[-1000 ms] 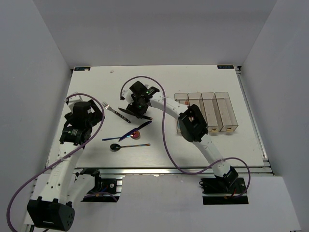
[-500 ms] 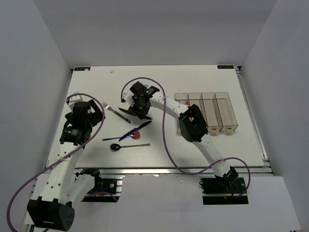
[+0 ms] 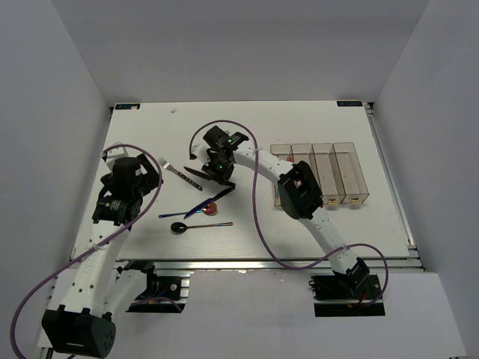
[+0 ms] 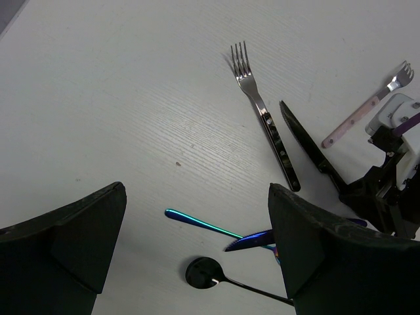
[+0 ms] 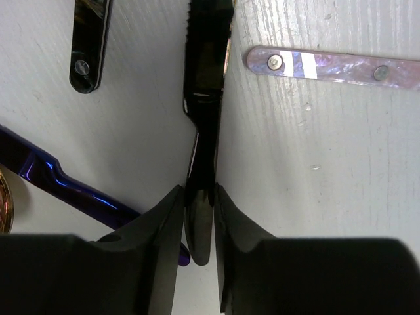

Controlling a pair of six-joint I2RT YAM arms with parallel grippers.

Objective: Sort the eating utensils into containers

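Note:
The robot's right gripper will lift the knife, swing over the container past the nearest one and let the knife go, because that container is to the gripper's right in the top view.
My right gripper (image 5: 198,197) is low over the table, its fingers pressed on both sides of the handle of a black knife (image 5: 209,59) that lies flat. In the top view that gripper (image 3: 217,173) is at the table's centre, with the knife's blade (image 3: 196,175) pointing left. Around it lie a black-handled fork (image 3: 174,169), a pink-handled fork (image 5: 328,65), a blue iridescent knife (image 3: 217,199), a red-bowled spoon (image 3: 210,209) and a black-bowled spoon (image 3: 178,227). My left gripper (image 4: 195,197) hangs wide open above the table's left side, holding nothing. The clear containers (image 3: 322,173) stand in a row at the right.
The right arm's purple cable (image 3: 258,209) loops across the table in front of the bins. The blue knife's handle (image 5: 65,184) runs just left of my right fingers. A teal spoon handle (image 4: 197,222) crosses under the blue knife.
My right gripper's jaws have narrowed from wide apart down onto the black knife's handle. The left arm and the cutlery have stayed put.

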